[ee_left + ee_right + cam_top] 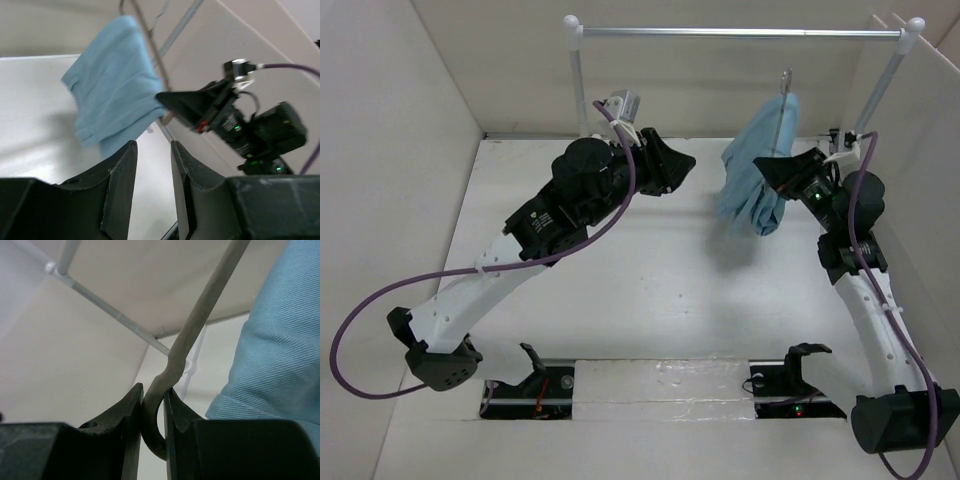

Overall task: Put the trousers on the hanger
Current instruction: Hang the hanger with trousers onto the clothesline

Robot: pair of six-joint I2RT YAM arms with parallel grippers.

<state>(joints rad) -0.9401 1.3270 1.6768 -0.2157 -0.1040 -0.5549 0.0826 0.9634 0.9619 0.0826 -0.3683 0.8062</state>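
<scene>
My right gripper moves up, outward and toward the nearer ball-topped post next, before the hanger's hook, still stopping short, gets over the bar (pixel 802 34).
The light blue trousers (pixel 752 170) hang folded over the dark grey hanger (pixel 782 115), held up in the air at the back right. My right gripper (pixel 770 165) is shut on the hanger's lower end (pixel 160 405); the trousers (pixel 270 360) drape just to its left. My left gripper (pixel 682 162) is open and empty, a short way left of the trousers. In the left wrist view the trousers (pixel 112 82) hang ahead beyond my fingers (pixel 122 185), with the right gripper (pixel 200 107) beside them.
A white rail (pixel 740 33) with ball-topped posts spans the back of the table. White walls close in on the left, back and right. A slot with dark fittings (pixel 535 380) runs along the near edge.
</scene>
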